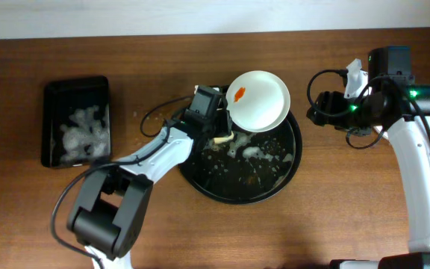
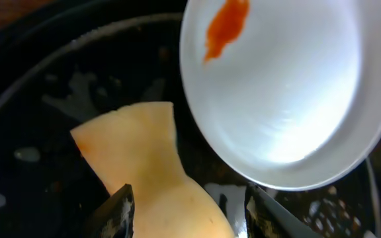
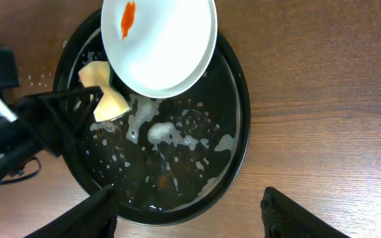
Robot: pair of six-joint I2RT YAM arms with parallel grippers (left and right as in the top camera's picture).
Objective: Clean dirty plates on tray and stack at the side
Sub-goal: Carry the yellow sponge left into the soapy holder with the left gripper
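Note:
My left gripper lowers slightly over the sponge and closes next, since the yellow sponge (image 1: 222, 137) lies just below my open fingers.
One dirty plate (image 1: 258, 101), white with an orange smear, lies tilted on the far rim of the round black tray (image 1: 237, 187). My left gripper (image 1: 222, 128) is low inside the tray beside the plate. Its jaws stand open around a yellow sponge (image 2: 151, 165), with a gap on the right side. In the right wrist view the plate (image 3: 161, 43) lies just beside the sponge (image 3: 108, 99). My right gripper (image 3: 187, 205) hovers open and empty over the bare table right of the tray (image 3: 243, 112). From above, the right gripper (image 1: 318, 104) sits just right of the tray.
White foam and orange specks are scattered over the tray floor (image 3: 170, 139). A smaller black rectangular tray (image 1: 77, 119) holding foam stands at the far left. Bare wooden table (image 1: 349, 194) surrounds the round tray.

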